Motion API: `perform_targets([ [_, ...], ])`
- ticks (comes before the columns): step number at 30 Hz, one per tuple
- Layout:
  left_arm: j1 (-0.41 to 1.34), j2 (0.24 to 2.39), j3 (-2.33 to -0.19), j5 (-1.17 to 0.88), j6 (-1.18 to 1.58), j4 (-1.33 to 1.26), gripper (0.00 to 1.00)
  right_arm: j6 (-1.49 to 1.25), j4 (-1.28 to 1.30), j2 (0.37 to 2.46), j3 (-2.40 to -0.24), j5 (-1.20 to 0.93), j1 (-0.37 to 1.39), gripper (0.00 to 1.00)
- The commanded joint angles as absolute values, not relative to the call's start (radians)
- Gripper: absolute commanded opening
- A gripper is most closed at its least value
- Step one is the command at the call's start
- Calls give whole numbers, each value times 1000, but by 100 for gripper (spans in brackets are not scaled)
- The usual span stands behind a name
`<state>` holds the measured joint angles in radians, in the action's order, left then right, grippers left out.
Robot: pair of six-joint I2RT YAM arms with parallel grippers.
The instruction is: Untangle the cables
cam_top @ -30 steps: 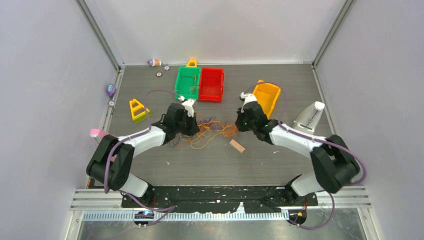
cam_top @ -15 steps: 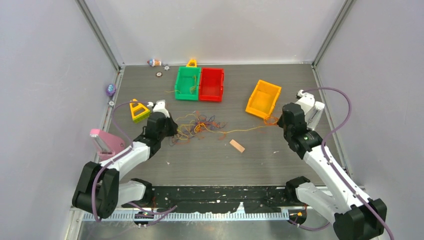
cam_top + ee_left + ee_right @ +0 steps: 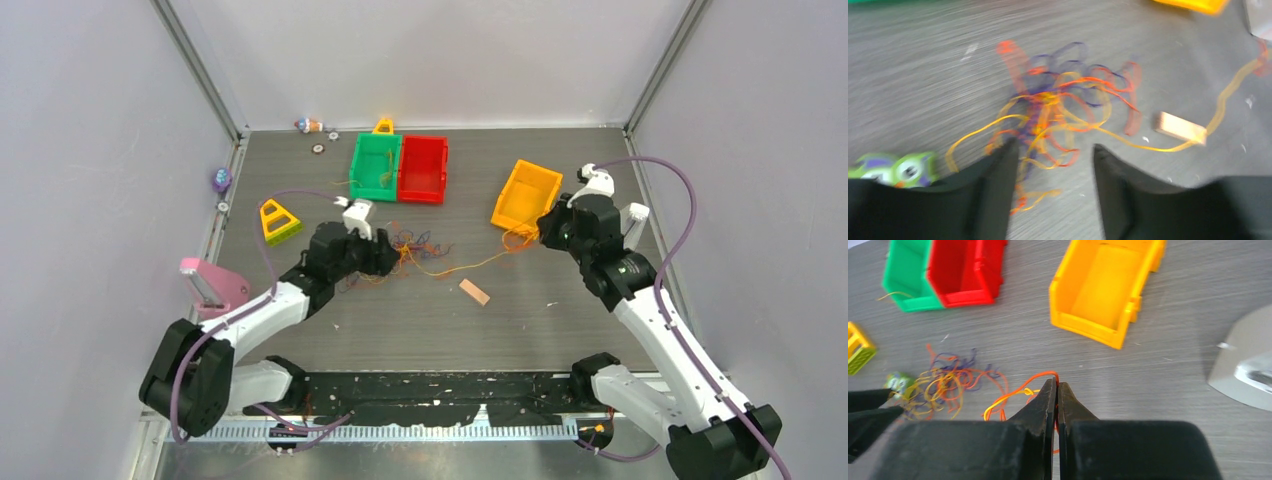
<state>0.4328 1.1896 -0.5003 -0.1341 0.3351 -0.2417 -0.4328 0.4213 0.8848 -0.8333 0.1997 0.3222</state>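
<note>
I need to turn my left gripper and lower it across the tangle next, onto the part of the yellow cable that runs alone out of the tangle [image 3: 945,385] by the wooden block.
The cables [image 3: 416,246] lie as a tangle of thin yellow, orange, red and purple strands mid-table, blurred in the left wrist view [image 3: 1058,105]. My left gripper [image 3: 388,256] is at the tangle's left edge. It is open [image 3: 1053,157], with loose strand ends on the table between its fingers. My right gripper [image 3: 543,230] is beside the yellow bin [image 3: 527,197], shut [image 3: 1057,386] on an orange cable [image 3: 1020,389]. A long yellow-orange strand [image 3: 470,267] runs from it back to the tangle [image 3: 945,385].
A green bin [image 3: 376,166] and a red bin [image 3: 423,168] stand behind the tangle. A small wooden block [image 3: 474,292] lies in front of it. A yellow triangular toy [image 3: 278,220] and a pink object [image 3: 205,283] are at the left. A grey tool [image 3: 1248,365] lies at the right.
My left gripper has opened and swung right, back to the tangle. My right gripper, still shut on the strand, has moved up and left to the yellow bin.
</note>
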Motion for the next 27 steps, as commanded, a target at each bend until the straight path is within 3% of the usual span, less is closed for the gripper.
perform_targets([
  [1,554,1222,-634,-274,172,-281,67,-431,393,929,-911,21,321,5],
  [3,594,1245,-665,-324,142,-289,72,-441,393,945,-923,-30,321,5],
  [11,676,1421,-835,-470,60,-196,77,-453,393,978,-951,-86,321,5],
  [16,705,1555,-933,-501,30,-97,73,-456,393,979,-969,-90,321,5],
  [21,706,1630,-951,-604,49,-82,63,-452,415,979,-994,-66,321,5],
  [22,708,1634,-954,-621,45,-74,59,-452,417,980,-995,-63,321,5],
  [23,710,1634,-957,-614,35,-58,49,-452,417,980,-995,-58,320,5],
  [25,710,1627,-960,-567,17,-28,13,-452,421,980,-996,-49,321,5],
  [26,709,1622,-960,-525,13,-14,0,-452,427,980,-997,-43,321,5],
  [27,706,1615,-957,-489,14,-7,0,-452,433,980,-1002,-20,321,5],
])
